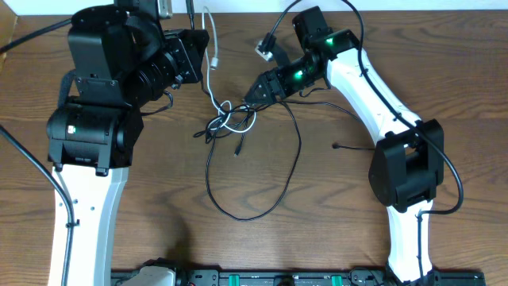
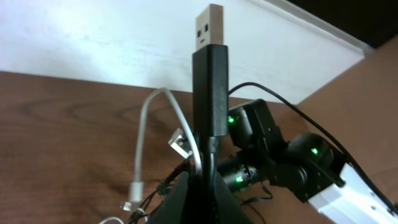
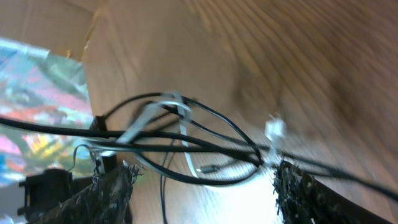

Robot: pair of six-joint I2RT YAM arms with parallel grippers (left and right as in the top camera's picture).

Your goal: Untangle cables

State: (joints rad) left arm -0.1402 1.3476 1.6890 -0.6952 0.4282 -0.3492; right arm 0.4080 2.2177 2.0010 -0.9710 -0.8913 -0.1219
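My right gripper moves to the left in the overhead view next, over the knot and onto the white cable (image 1: 226, 118) (image 3: 184, 128), since that cable crosses parts of the black cable.
The black cable (image 1: 270, 202) and the white cable (image 1: 211, 59) are knotted together mid-table (image 1: 228, 117). The black one runs on in a wide loop toward the front. My left gripper (image 1: 197, 52) is shut on the black cable's USB plug (image 2: 208, 68), which stands up between the jaws (image 2: 202, 177). The white cable (image 2: 146, 124) hangs just behind it. My right gripper (image 1: 252, 94) is open, right beside the knot. In the right wrist view the black strands (image 3: 186, 138) and the white strands (image 3: 142, 124) cross just beyond the spread fingers (image 3: 202, 180).
A small silver piece is mounted on the right arm's wrist, and also shows in the left wrist view (image 2: 180, 142). A thin black wire end (image 1: 334, 146) lies right of the loop. The table's back edge meets a white wall (image 2: 93, 37).
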